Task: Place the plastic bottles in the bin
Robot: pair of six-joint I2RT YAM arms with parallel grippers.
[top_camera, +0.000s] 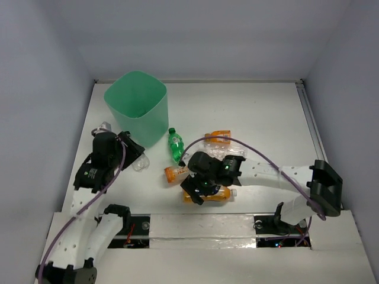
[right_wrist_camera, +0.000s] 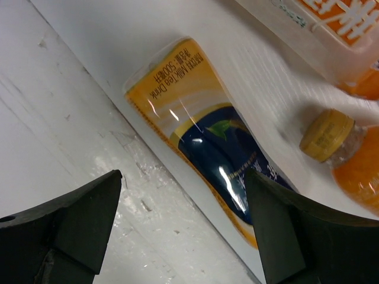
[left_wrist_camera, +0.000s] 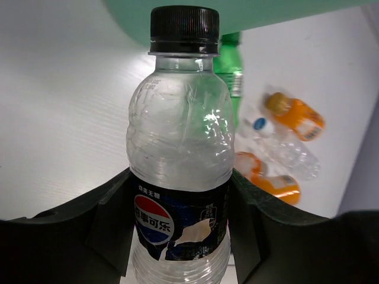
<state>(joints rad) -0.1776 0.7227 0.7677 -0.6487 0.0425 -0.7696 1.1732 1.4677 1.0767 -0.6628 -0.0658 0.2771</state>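
The right gripper moves down around the bottle's dark blue label (right_wrist_camera: 204, 154) and closes there next, because the labelled orange bottle lies flat below the open fingers.
The mint-green bin (top_camera: 137, 106) stands at the back left. My left gripper (top_camera: 129, 149) (left_wrist_camera: 180, 222) is just in front of it, shut on a clear bottle (left_wrist_camera: 177, 130) with a black cap and a dark blue label. My right gripper (top_camera: 198, 190) (right_wrist_camera: 183, 231) is open and held low over an orange bottle (top_camera: 214, 195) with a yellow and dark blue label (right_wrist_camera: 204, 154), which lies by the table's near edge. A green bottle (top_camera: 175, 145) (left_wrist_camera: 232, 71), orange bottles (top_camera: 176, 173) (top_camera: 219, 137) and a clear bottle (top_camera: 232, 151) lie around it.
A taped white strip (top_camera: 195, 225) runs along the near edge of the table, under my right gripper (right_wrist_camera: 89, 118). Grey walls close in the table at the back and both sides. In the right wrist view two more orange bottles (right_wrist_camera: 355, 171) (right_wrist_camera: 331, 29) lie close beside the labelled one.
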